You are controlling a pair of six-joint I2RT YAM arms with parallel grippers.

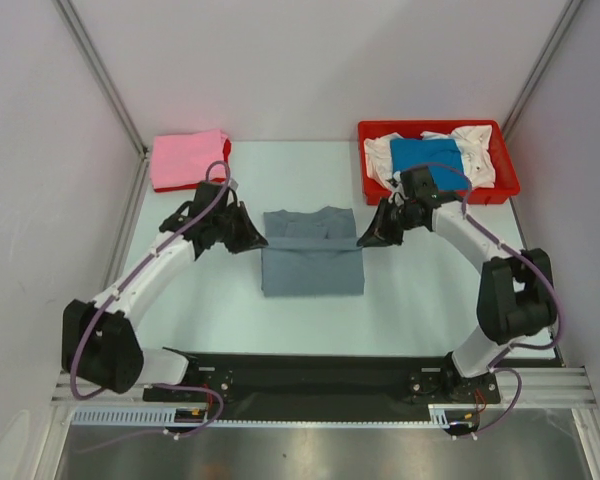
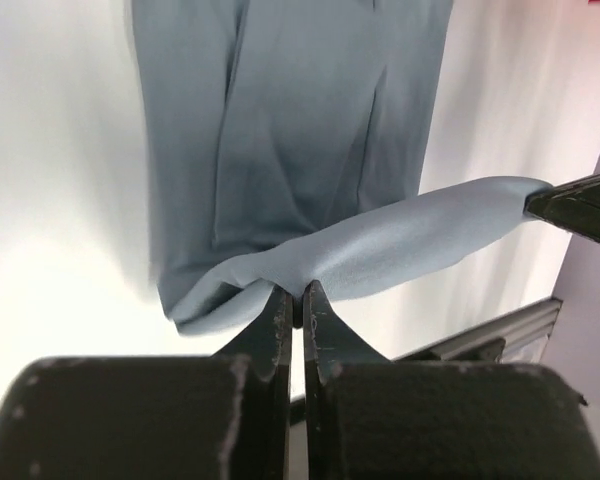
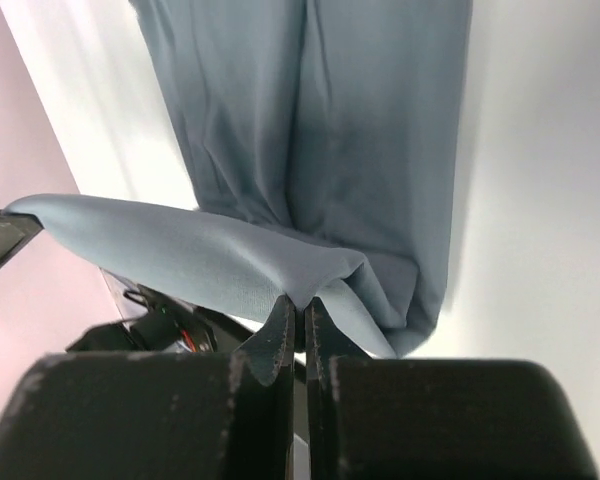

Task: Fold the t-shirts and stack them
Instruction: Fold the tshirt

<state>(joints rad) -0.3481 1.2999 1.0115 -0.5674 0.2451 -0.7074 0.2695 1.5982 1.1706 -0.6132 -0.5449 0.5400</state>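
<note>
The grey shirt's far end (image 1: 277, 216) is still uncovered beyond the lifted piece of cloth. My left gripper needs to move the shirt's pinched corner outward toward that end next.
A slate grey t-shirt (image 1: 312, 262) lies in the middle of the table, its sides folded in. My left gripper (image 1: 263, 241) is shut on its left edge, and my right gripper (image 1: 361, 241) is shut on its right edge. A band of the grey cloth (image 2: 400, 240) stretches taut between the two grippers, lifted over the rest of the shirt. In the left wrist view my gripper (image 2: 300, 292) pinches a cloth corner; the right wrist view shows my other gripper (image 3: 302, 303) doing the same with the grey cloth (image 3: 210, 255).
A folded pink t-shirt (image 1: 187, 158) lies at the back left, on top of something red. A red tray (image 1: 508, 170) at the back right holds a bright blue shirt (image 1: 427, 155) and white cloth (image 1: 477, 152). Walls close in both sides.
</note>
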